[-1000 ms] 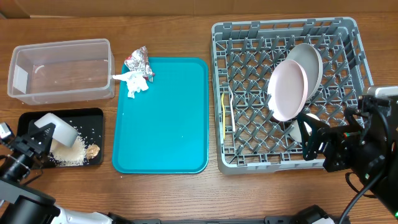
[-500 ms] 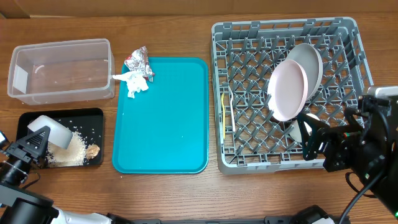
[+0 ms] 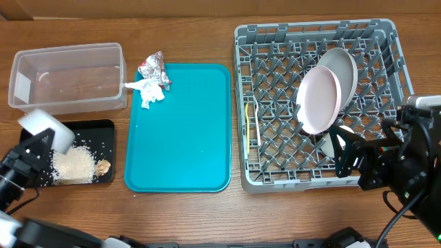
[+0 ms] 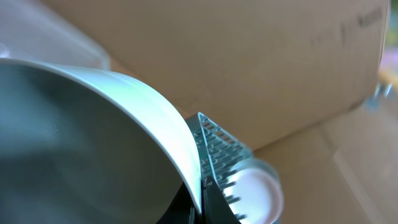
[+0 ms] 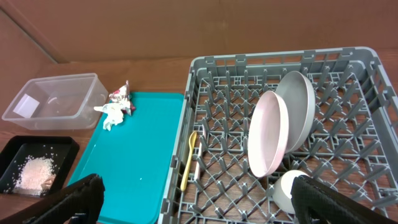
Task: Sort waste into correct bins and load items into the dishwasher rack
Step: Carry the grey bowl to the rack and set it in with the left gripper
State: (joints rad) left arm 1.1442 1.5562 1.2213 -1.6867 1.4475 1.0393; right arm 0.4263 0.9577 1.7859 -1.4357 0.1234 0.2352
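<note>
The left gripper moves across the teal serving tray next, then down to release the bowl [image 3: 47,129] at the dishwasher rack's empty wires beyond the yellow cutlery.
My left gripper [image 3: 33,155] is shut on the rim of the grey bowl [image 3: 47,129], holding it tilted above the far left corner of the black tray [image 3: 103,125]. In the left wrist view the bowl [image 4: 93,124] fills the lower left of the frame, with the jaws [image 4: 200,200] pinching its edge. White rice grains [image 3: 72,164] and a brown lump [image 3: 103,167] lie in the tray. The foil wrapper [image 3: 153,69] and paper wad [image 3: 146,93] lie by the clear tub [image 3: 69,77]. My right gripper [image 5: 199,211] is open and empty over the front of the rack [image 3: 310,29].
The rack holds a pink plate [image 3: 318,100], a grey plate [image 3: 344,69], a white cup [image 3: 329,145] and yellow cutlery [image 3: 249,124]. The teal serving tray [image 3: 180,131] lies between the bins and the rack.
My left gripper has raised the bowl and carried it towards the far left corner of the black tray, uncovering the rice pile. The right arm has not moved.
</note>
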